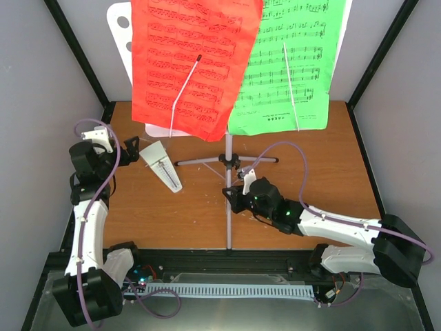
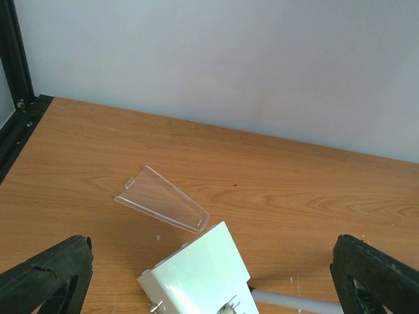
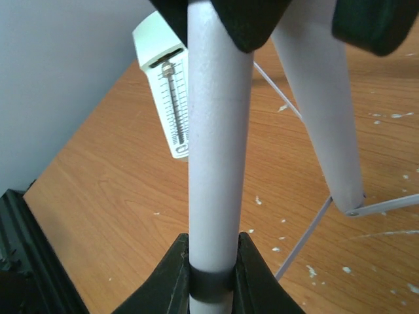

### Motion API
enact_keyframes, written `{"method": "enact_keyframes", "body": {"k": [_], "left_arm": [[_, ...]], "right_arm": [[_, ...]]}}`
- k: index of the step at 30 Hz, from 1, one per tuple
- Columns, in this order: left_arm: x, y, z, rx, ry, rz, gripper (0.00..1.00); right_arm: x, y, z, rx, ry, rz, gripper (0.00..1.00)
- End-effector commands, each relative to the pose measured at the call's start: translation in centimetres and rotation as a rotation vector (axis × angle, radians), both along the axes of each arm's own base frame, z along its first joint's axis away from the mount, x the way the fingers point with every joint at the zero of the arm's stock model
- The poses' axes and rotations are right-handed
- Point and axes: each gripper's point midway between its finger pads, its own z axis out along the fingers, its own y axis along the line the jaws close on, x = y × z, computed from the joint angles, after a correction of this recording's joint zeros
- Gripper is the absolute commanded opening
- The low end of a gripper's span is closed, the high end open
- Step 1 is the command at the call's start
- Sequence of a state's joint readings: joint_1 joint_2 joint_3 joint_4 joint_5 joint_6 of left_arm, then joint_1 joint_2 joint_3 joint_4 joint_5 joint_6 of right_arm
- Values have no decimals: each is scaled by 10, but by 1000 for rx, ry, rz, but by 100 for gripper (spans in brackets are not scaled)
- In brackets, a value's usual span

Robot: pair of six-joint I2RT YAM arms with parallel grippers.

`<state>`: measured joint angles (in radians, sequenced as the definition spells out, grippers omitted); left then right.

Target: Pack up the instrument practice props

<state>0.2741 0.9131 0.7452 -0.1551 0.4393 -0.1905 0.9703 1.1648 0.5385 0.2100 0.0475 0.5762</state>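
Observation:
The tripod's near leg reaches the black bar, so my right gripper should move outward toward the bare wood by the green page and let go of the tube.
The white perforated music stand (image 1: 122, 27) stands on a thin silver tripod (image 1: 228, 159) mid-table. A red sheet-music page (image 1: 193, 62) and a green one (image 1: 289, 69) rest on it. The small white pyramid metronome (image 1: 164, 164) lies flat on the table, left of the tripod. My left gripper (image 1: 132, 147) is open just left of it; in the left wrist view the metronome (image 2: 196, 275) lies between the wide-apart fingers (image 2: 46, 278). My right gripper (image 1: 232, 198) is shut on a white tripod tube (image 3: 213, 144), with the metronome (image 3: 171, 104) behind it.
A clear plastic cover (image 2: 163, 199) lies on the wooden table (image 1: 331, 158) just beyond the metronome. Grey walls with black frame posts (image 1: 76, 55) close in the table at the back and sides. A black rail (image 1: 227, 258) runs along the near edge.

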Motion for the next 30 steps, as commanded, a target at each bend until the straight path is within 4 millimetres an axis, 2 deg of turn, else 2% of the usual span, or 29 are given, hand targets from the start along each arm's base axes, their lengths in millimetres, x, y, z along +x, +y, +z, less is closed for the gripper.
{"method": "enact_keyframes", "body": {"k": [1, 7, 9, 16, 21, 23, 30], "left_arm": [[2, 12, 4, 53, -14, 53, 100], [4, 13, 4, 50, -13, 58, 99], [4, 12, 5, 45, -16, 50, 100], [3, 8, 9, 26, -25, 34, 100], [6, 3, 5, 7, -10, 1, 99], [7, 0, 1, -5, 1, -18, 99], [19, -16, -12, -104, 65, -122, 99]], "right_arm": [[56, -36, 35, -11, -63, -307, 3], [84, -43, 30, -5, -21, -311, 3], [94, -48, 22, -16, 8, -321, 3], [136, -72, -4, -43, 28, -354, 3], [173, -93, -13, -77, 15, -386, 3], [189, -104, -12, -71, 10, -397, 3], [228, -121, -9, -57, -9, -374, 3]]}}
